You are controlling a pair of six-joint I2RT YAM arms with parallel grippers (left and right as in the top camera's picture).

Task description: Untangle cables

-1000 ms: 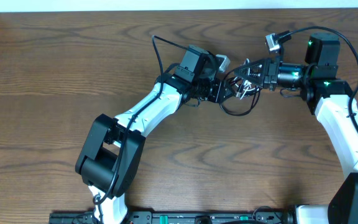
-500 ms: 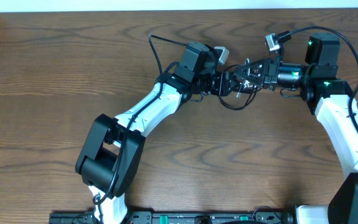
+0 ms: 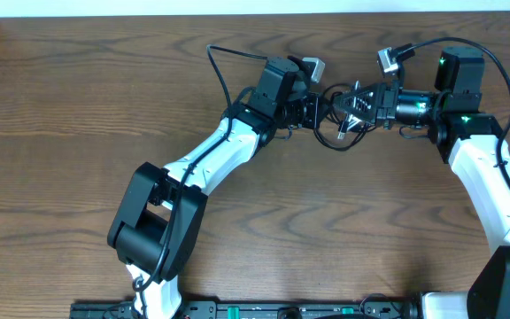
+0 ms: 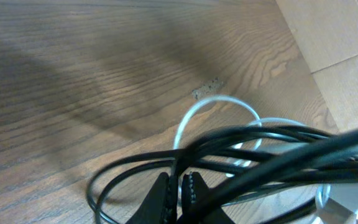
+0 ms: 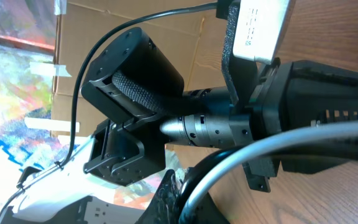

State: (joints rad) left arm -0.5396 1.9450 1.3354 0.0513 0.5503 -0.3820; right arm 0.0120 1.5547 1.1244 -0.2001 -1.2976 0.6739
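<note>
Loops cross between both grippers, so my right gripper will next tip down, pull the tangled bunch (image 3: 333,139) (image 5: 211,169) to the right in the overhead view and let go of the black cable.
The black cable (image 3: 337,142) and white cable (image 3: 350,121) hang as one tangled bunch between my two grippers, above the table at the far middle. My left gripper (image 3: 323,113) is shut on a strand of the black cable (image 4: 129,165); in the left wrist view (image 4: 179,190) the jaws pinch it, with a white loop (image 4: 219,101) beyond. My right gripper (image 3: 355,105) faces it from the right, close by. In the right wrist view (image 5: 182,198) it is shut on the black cable (image 5: 196,180), with the white cable (image 5: 278,146) running alongside.
The wooden table (image 3: 78,106) lies under both arms. A black arm wire (image 3: 228,55) arcs behind the left wrist. The right arm's camera (image 3: 390,58) and its wire stand above the right wrist. The table's far edge (image 3: 149,18) is close behind the grippers.
My left gripper has moved toward the far edge with its strand. The hanging black loop has been drawn up and is smaller. The right gripper has barely moved.
</note>
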